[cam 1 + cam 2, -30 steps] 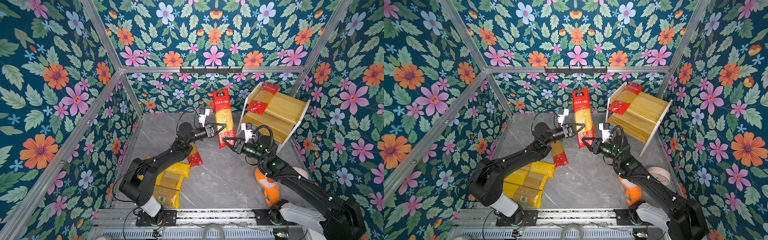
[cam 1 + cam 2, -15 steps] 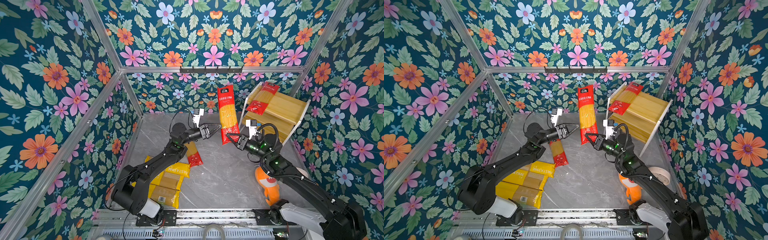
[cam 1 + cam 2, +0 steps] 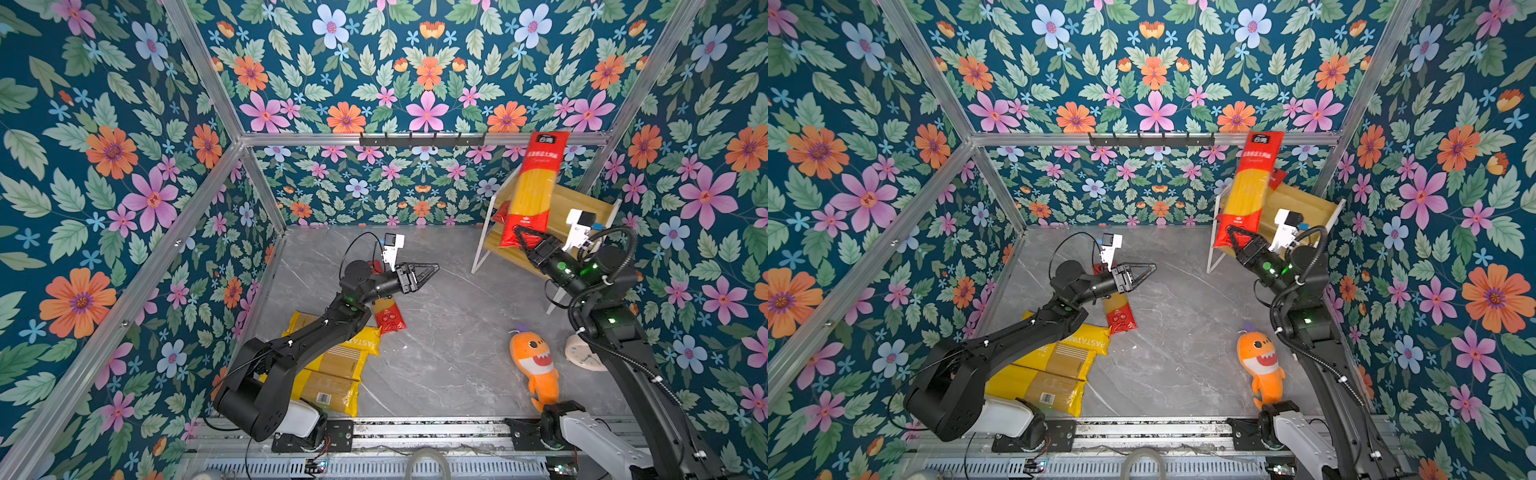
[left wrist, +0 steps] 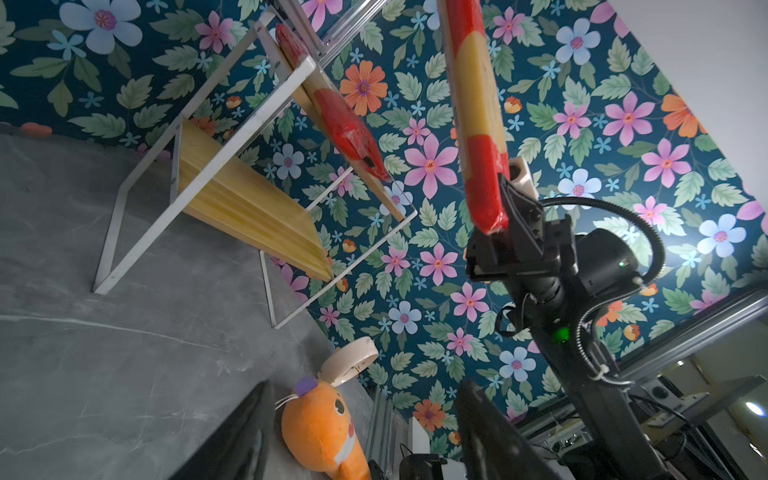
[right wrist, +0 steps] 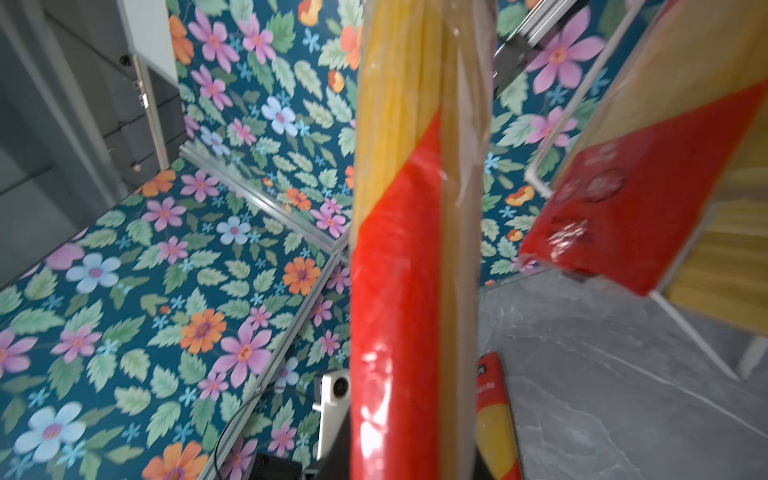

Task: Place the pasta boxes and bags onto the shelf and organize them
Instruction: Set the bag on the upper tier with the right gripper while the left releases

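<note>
My right gripper comes down next, tilting the held pack onto the upper slanted board, then releases it, since the board's wood is bare beside the lying red pack.
My right gripper (image 3: 525, 242) is shut on the lower red end of a red pasta pack (image 3: 534, 183), which stands nearly upright in the air in front of the shelf (image 3: 598, 203). Another red pack (image 4: 345, 124) lies on the shelf's upper slanted board. My left gripper (image 3: 434, 269) hangs open and empty over the middle of the table, apart from the held pack. A further red pack (image 3: 388, 318) lies on the table under my left arm. Yellow packs (image 3: 345, 353) are stacked at the front left, partly hidden by that arm.
An orange plush shark (image 3: 534, 361) lies on the table at the front right, with a round white object (image 3: 582, 353) beside it near the right arm. A black hook rail (image 3: 422, 139) runs along the back wall. Flowered walls close in three sides.
My left gripper opened, let go of the red pack and drew back to the left. My right gripper shut on its lower end and carried it right and up to the shelf.
</note>
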Robot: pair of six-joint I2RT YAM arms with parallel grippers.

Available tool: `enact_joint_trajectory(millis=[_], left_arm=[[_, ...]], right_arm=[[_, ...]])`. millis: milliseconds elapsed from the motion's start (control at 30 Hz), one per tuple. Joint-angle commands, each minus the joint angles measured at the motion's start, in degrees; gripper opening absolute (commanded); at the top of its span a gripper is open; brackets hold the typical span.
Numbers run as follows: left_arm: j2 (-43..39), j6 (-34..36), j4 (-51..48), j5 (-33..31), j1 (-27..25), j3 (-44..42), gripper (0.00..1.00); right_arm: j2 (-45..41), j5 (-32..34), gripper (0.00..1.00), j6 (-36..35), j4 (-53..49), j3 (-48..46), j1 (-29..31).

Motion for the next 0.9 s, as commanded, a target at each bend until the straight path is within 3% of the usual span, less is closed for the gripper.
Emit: enact_joint_trajectory(millis=[0, 67, 200, 433, 567, 867], left_arm=[[-0.17, 10.23, -10.80, -3.78, -1.89, 2.30, 0.71], [0.14, 14.97, -16.21, -5.37, -3.78, 4.07, 0.72], [1.68, 16.54, -18.26, -5.81, -5.87, 5.22, 0.72], [2.47, 17.33, -18.65, -6.18, -7.16, 5.49, 0.72], [2.55, 18.13, -19.86, -6.33, -7.24, 5.93, 0.72], [2.52, 18.39, -21.77, -6.54, -7.58, 7.42, 0.71]], right_arm=[[-1.10, 4.11, 0.00, 2.34, -7.32, 1.70, -6.14], [-1.21, 1.12, 0.00, 5.64, -7.38, 1.55, -10.56], [0.08, -2.30, 0.00, 8.33, -8.11, 2.31, -15.17], [5.59, -5.50, 0.00, 10.79, -8.07, 4.57, -15.60], [8.41, -5.27, 0.00, 15.07, -1.36, 3.88, -15.34], [15.85, -5.16, 0.00, 14.94, 1.13, 7.33, -13.43]])
